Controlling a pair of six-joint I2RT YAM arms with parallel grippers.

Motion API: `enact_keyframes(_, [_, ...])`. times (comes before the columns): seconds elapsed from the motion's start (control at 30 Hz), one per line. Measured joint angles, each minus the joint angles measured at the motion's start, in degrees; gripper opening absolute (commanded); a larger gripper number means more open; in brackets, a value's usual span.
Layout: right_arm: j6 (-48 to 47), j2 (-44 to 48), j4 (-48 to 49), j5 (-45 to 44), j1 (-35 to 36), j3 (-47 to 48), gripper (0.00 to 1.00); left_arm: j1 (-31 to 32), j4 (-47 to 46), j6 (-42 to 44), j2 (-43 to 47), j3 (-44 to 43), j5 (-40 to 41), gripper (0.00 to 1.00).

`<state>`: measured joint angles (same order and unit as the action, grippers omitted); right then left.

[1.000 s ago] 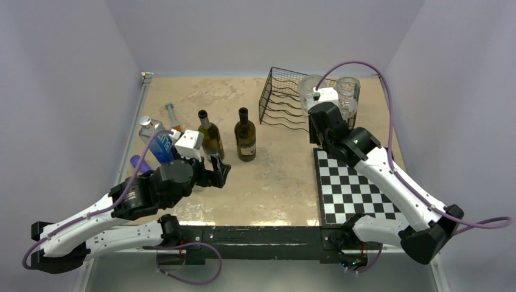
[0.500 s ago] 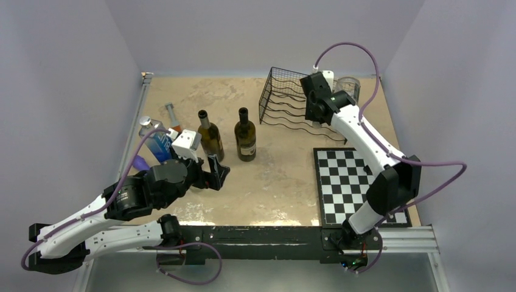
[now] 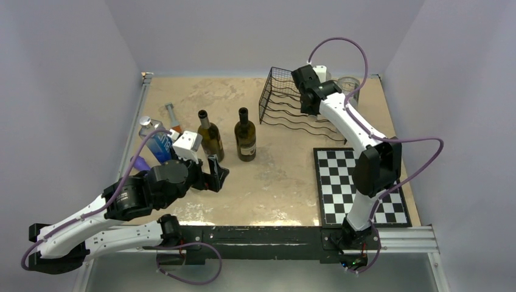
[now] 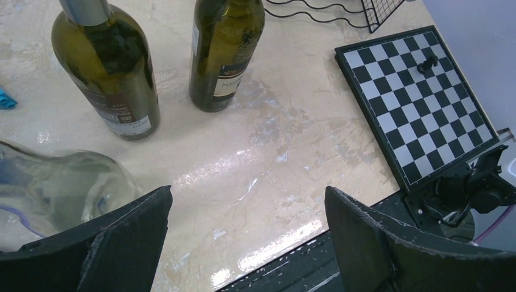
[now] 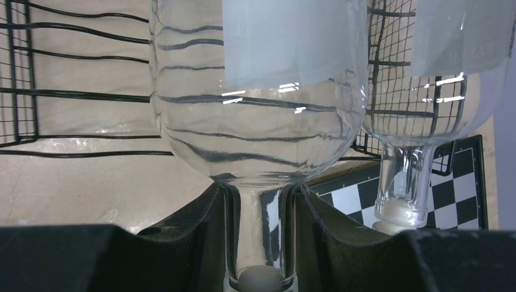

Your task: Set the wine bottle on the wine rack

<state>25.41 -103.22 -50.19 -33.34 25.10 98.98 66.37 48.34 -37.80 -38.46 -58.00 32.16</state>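
I will next lower my right gripper toward the rack's wires and release the bottle's neck, as the held bottle spans those wires beside the second clear bottle.
My right gripper (image 5: 260,201) is shut on the neck of a clear glass wine bottle (image 5: 258,91) with a pale label. It holds the bottle against the black wire wine rack (image 5: 61,91). In the top view the right gripper (image 3: 309,102) hangs over the rack (image 3: 283,100) at the back of the table, and its wrist hides the held bottle. A second clear bottle (image 5: 432,73) lies beside it at the rack's right end (image 3: 348,85). My left gripper (image 3: 214,173) is open and empty, high over the table in front of two dark green wine bottles (image 3: 210,139) (image 3: 245,139).
A black-and-white chessboard (image 3: 356,188) lies at the near right with a small dark piece (image 4: 430,61) on it. A clear blue-labelled bottle (image 3: 157,143) and a small bottle (image 3: 173,117) stand at the left. A clear bottle (image 4: 55,188) lies close to my left finger (image 4: 122,249).
My right arm has stretched back and left from near the chessboard's far corner, carrying the clear bottle onto the rack. The left arm has barely moved.
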Motion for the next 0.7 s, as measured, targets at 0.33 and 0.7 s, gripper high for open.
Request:
enact_keyframes(0.33, [-3.7, -4.1, 4.3, -2.1, -1.6, 0.0, 0.0, 0.0, 0.8, -0.1, -0.3, -0.1, 0.2, 0.99])
enact_keyframes(0.7, [-6.2, -5.3, 6.3, -4.3, -1.9, -0.5, 0.24, 0.0, 2.1, -0.5, -0.3, -0.1, 1.1, 0.99])
